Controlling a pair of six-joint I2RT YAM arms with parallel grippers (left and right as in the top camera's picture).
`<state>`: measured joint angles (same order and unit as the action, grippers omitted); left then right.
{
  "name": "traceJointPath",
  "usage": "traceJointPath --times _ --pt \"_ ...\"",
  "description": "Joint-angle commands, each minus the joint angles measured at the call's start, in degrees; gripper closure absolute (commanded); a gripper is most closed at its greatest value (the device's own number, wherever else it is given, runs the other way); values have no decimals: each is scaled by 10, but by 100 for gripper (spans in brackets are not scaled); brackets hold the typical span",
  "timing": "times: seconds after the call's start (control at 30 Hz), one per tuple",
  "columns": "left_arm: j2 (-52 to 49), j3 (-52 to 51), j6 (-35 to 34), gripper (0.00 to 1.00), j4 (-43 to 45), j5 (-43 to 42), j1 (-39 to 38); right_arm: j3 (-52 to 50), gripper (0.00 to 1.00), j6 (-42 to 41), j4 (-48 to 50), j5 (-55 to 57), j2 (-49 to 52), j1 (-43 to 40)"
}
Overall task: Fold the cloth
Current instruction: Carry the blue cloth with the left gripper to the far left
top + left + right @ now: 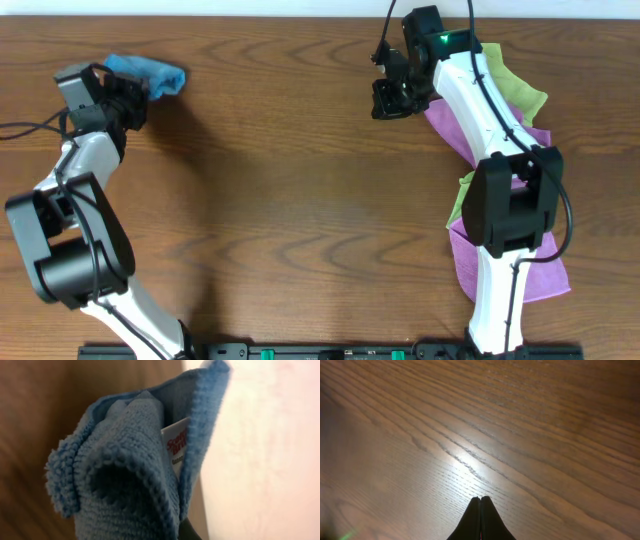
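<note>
My left gripper is holding the sky-blue cloth [150, 73] bunched above the table's far corner. Next it will lower the cloth slightly back toward the wood, and then it will open.
The sky-blue cloth [150, 73] is bunched at the table's far left corner. My left gripper [132, 92] is shut on it. The left wrist view shows the cloth [125, 475] crumpled close to the camera, with its white tag [176, 445] peeking from a fold; the fingers are hidden behind the cloth. My right gripper [388, 100] is at the far middle-right, shut and empty. In the right wrist view its closed fingertips [480, 498] point at bare wood.
Lime-green cloths [515, 92] and purple cloths [545, 275] lie under and beside the right arm at the right side. The wooden table [290, 200] fills the middle. A black rail [300, 350] runs along the front edge.
</note>
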<state>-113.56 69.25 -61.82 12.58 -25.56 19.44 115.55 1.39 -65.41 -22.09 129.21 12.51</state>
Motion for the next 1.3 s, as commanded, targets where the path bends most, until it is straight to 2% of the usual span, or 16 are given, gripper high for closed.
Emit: traceJointPath --times 0.0,0.33,0.63,0.67,0.7,0.73,0.9,1.0,1.27 --pt "-23 4 -12 94 -4 20 14 10 98 10 -2 -5 8 13" --pt "-82 4 12 94 -22 4 23 10 98 10 5 -5 8 26" --pt "-88 4 14 94 -22 -5 27 10 99 8 13 -4 8 38" --pt "-88 4 15 82 -22 -13 27 10 98 8 15 -5 8 38" --pt "-88 4 20 41 -22 -22 28 10 99 8 16 -5 8 39" --pt "-88 4 26 5 -20 -33 29 10 98 8 17 -5 8 40" --pt "-82 4 27 5 -29 -96 44 10 99 8 12 -5 8 44" --pt "-67 4 37 5 -70 -109 57 10 99 8 8 -5 8 46" --pt "62 4 189 4 -263 -34 72 11 99 8 -9 -5 7 52"
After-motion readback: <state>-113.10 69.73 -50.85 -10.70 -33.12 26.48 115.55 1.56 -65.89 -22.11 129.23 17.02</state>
